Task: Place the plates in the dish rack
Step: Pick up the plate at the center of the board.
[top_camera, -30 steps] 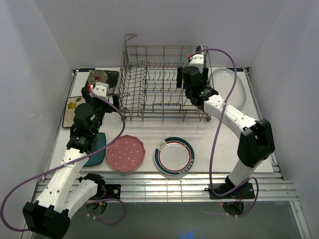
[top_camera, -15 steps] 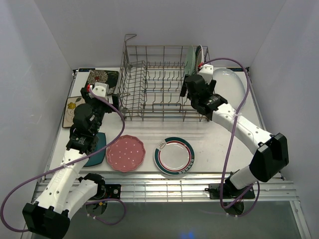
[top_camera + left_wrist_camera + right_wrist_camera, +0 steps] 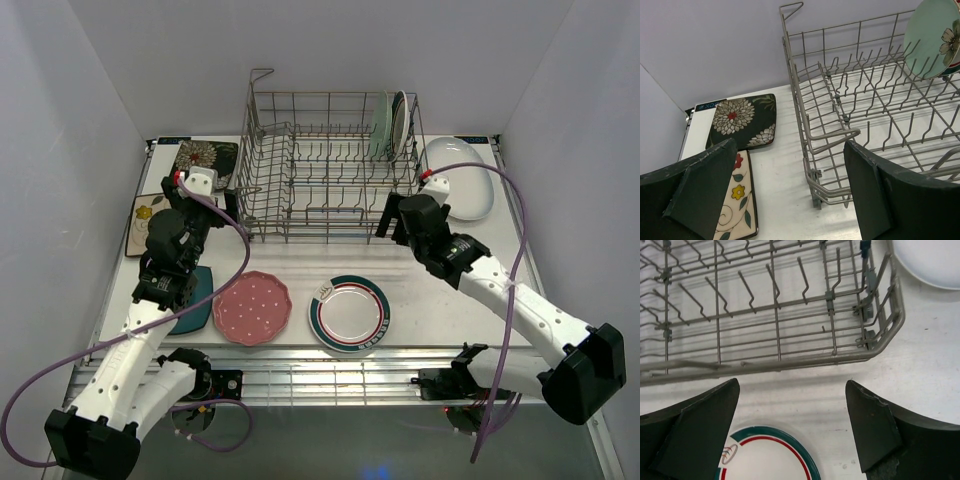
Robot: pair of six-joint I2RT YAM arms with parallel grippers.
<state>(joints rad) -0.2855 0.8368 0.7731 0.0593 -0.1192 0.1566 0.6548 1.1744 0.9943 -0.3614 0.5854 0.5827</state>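
Observation:
My right gripper should next move back and down and turn onto the round plate's rim (image 3: 386, 307) farthest from the pink plate (image 3: 251, 307), because the bare table there leaves room for my fingers.
The grey wire dish rack (image 3: 262, 232) stands at the back of the table. A mint floral plate (image 3: 383, 125) and a white green-rimmed plate (image 3: 400, 118) stand upright at its far right. On the table lie a pink dotted plate (image 3: 251, 307), a green-rimmed round plate (image 3: 349, 313), a dark teal plate (image 3: 192, 300), a black floral square (image 3: 207, 158), a cream floral square (image 3: 145, 220) and a white oval plate (image 3: 462, 180). My right gripper (image 3: 792, 430) is open and empty, between the rack (image 3: 775, 315) and the round plate (image 3: 767, 460). My left gripper (image 3: 790, 195) is open and empty by the rack's left corner (image 3: 815, 180).
White walls close in the table on the left, back and right. A metal slatted ledge (image 3: 330, 375) runs along the near edge. Purple cables trail from both arms.
My right gripper has pulled back from the rack's far right to the table in front of it, uncovering the two upright plates. The left arm has not moved.

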